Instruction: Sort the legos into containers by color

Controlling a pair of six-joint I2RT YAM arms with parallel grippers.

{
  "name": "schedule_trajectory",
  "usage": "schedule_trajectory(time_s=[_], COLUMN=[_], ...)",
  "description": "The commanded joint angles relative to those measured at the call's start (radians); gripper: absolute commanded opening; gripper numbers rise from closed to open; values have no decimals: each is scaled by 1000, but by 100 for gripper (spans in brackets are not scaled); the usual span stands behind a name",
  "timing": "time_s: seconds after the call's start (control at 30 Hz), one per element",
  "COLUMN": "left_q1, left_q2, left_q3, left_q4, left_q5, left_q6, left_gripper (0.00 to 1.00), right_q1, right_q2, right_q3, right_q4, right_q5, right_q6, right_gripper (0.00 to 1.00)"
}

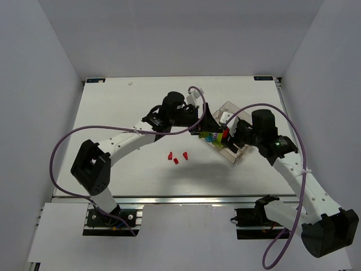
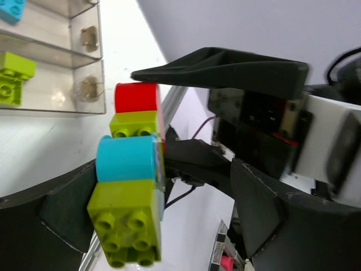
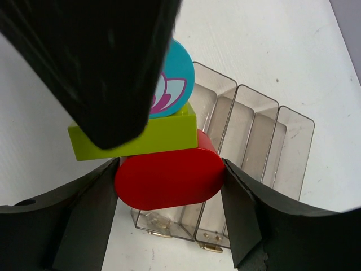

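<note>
I will next move my left gripper to the left in its wrist view and close it around the studded yellow-green end, since the stack lies against that side's finger.
A stack of legos hangs over the clear tray (image 1: 239, 151): a red rounded piece (image 3: 169, 176) at one end, then yellow-green (image 3: 141, 138), cyan (image 2: 125, 159) and a yellow-green studded brick (image 2: 127, 226). My right gripper (image 3: 169, 178) is shut on the red piece, a finger at each end. My left gripper (image 2: 163, 178) is open. The stack lies against its left finger (image 2: 56, 214), and the pale surface past the table's edge shows between the stack and the other finger (image 2: 265, 209). The tray (image 2: 84, 56) holds a cyan brick (image 2: 11, 8) and two yellow-green bricks (image 2: 14, 76). Three red legos (image 1: 176, 157) lie on the table.
Both grippers (image 1: 207, 125) (image 1: 228, 135) meet over the tray's left end, right of the table's middle. The tray's other compartments (image 3: 265, 141) look bare. The loose red pieces lie just left of and nearer than the tray. White walls enclose the table.
</note>
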Motion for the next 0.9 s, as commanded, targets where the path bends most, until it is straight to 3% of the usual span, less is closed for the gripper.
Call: schedule_trajectory(time_s=[0.0, 0.23, 0.87], left_q1=[-14, -14, -14], left_q2=[10, 37, 67], left_q3=[63, 86, 83], left_q4=[-124, -199, -158], left_q5=[-33, -56, 1], left_q6=[55, 79, 65], left_gripper=[98, 96, 69], right_q1=[27, 41, 40], right_q2=[13, 15, 24], right_q3=[64, 75, 67], right_q4=[31, 54, 64], right_q5=[33, 57, 29], right_q6=[7, 10, 35], right_gripper=[0, 0, 0])
